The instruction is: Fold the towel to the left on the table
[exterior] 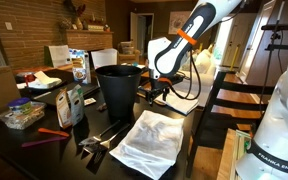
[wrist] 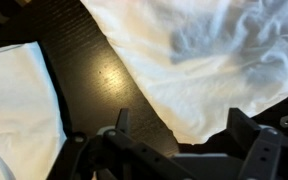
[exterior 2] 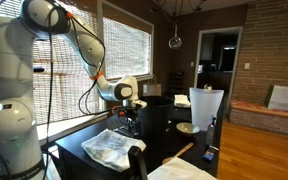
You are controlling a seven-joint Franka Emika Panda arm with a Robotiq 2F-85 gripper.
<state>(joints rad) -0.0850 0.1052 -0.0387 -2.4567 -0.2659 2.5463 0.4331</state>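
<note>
My gripper should next move forward and down onto the towel's corner (exterior: 147, 113) (wrist: 190, 134), which is still below and between its open fingers. Then it should close.
The towel (exterior: 149, 140) is a large, white, wrinkled cloth lying flat on the dark glossy table (exterior: 54, 150), in front of the black bin. It also shows in an exterior view (exterior 2: 109, 148) and fills the upper right of the wrist view (wrist: 204, 55). My gripper (exterior: 157, 92) hangs a little above the towel's far edge, beside the bin; it also shows in an exterior view (exterior 2: 131, 112). In the wrist view the gripper (wrist: 184, 130) is open, with a corner of the towel lying below, between the two fingers. Nothing is held.
A black bin (exterior: 119, 88) stands just behind the towel. Cartons (exterior: 72, 103), a bag of items (exterior: 22, 115) and utensils (exterior: 99, 135) crowd the table beside it. A dark slatted chair (exterior: 224, 110) stands at the table's side. Another white sheet (wrist: 19, 100) lies near the towel.
</note>
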